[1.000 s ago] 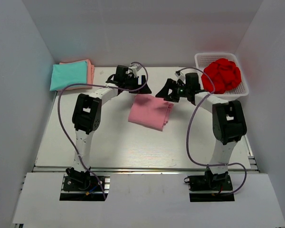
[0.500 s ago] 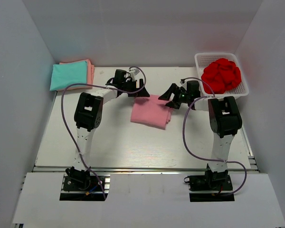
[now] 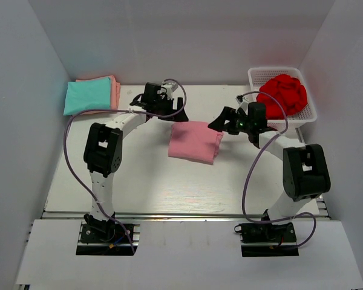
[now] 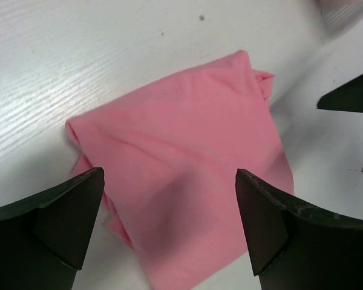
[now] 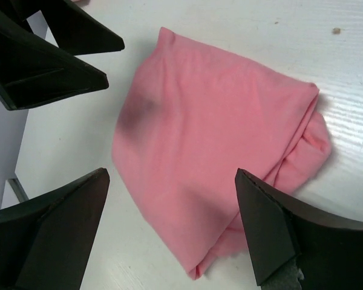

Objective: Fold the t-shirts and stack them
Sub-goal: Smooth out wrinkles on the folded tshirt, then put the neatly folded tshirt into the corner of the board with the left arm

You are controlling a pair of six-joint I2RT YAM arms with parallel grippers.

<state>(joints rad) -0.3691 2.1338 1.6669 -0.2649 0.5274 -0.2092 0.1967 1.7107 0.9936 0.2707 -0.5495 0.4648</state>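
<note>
My left gripper is still above the pink shirt's far corner, so next it will move back and down onto the pink shirt's side edge (image 3: 170, 140) (image 4: 118, 212) nearest the teal shirt.
A light pink t-shirt (image 3: 195, 142) lies folded in a rough square on the white table, mid-table. My left gripper (image 3: 172, 112) is open and empty just above its far left edge. My right gripper (image 3: 221, 121) is open and empty at its far right corner. In the left wrist view the pink shirt (image 4: 187, 151) fills the space between my open left gripper (image 4: 169, 175). In the right wrist view the shirt (image 5: 218, 145) lies below my open right gripper (image 5: 172, 175). A folded teal shirt (image 3: 88, 95) lies on a salmon-orange one (image 3: 115, 89) at the far left.
A white mesh basket (image 3: 254, 78) at the far right holds a bunched red cloth (image 3: 282, 95). White walls close in the table on the left, back and right. Purple cables loop beside both arms.
Both arms have swung their elbows outward, the right one most. The grippers stayed open near the pink shirt's far edge. The shirt has shifted slightly to the right.
</note>
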